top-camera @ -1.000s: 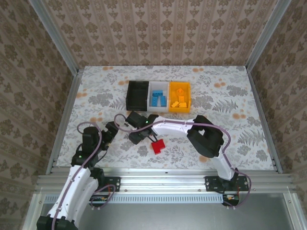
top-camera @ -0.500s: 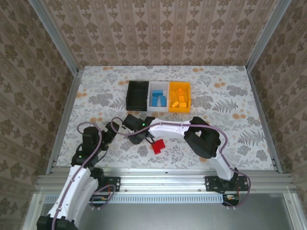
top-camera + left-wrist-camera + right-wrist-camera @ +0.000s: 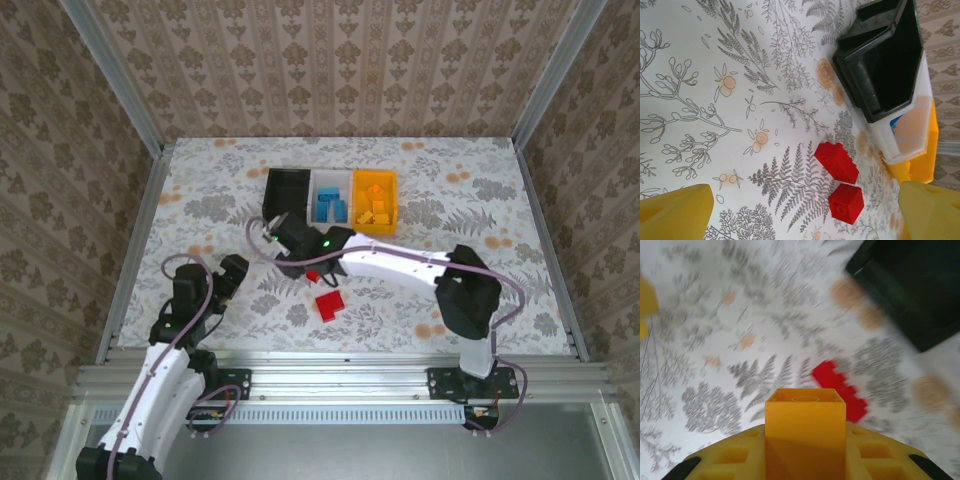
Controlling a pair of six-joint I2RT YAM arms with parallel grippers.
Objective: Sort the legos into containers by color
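My right gripper moves outward and across, past the white bin, to release its lego there next, since the yellow-orange bin (image 3: 374,203) holds the orange legos.
My right gripper (image 3: 282,236) hovers just in front of the black bin (image 3: 286,197). In the right wrist view the right gripper (image 3: 805,442) is shut on a yellow-orange lego (image 3: 805,412), with a red lego (image 3: 840,390) blurred on the table beyond it. Three red legos lie on the table, two small ones and a larger one (image 3: 328,305). The white bin (image 3: 330,200) holds blue legos and the yellow-orange bin (image 3: 374,203) holds orange ones. My left gripper (image 3: 802,217) stands open, short of the two red legos (image 3: 836,161) (image 3: 845,202).
The three bins stand in a row at the middle back of the patterned table (image 3: 480,230). The right arm (image 3: 400,265) stretches across the table's middle from its base at the near right. Metal rails (image 3: 140,250) edge the table.
The right gripper has swung away from the red legos toward the black bin, and its elbow moved right. The small red lego under the arm now shows. The left arm stayed put.
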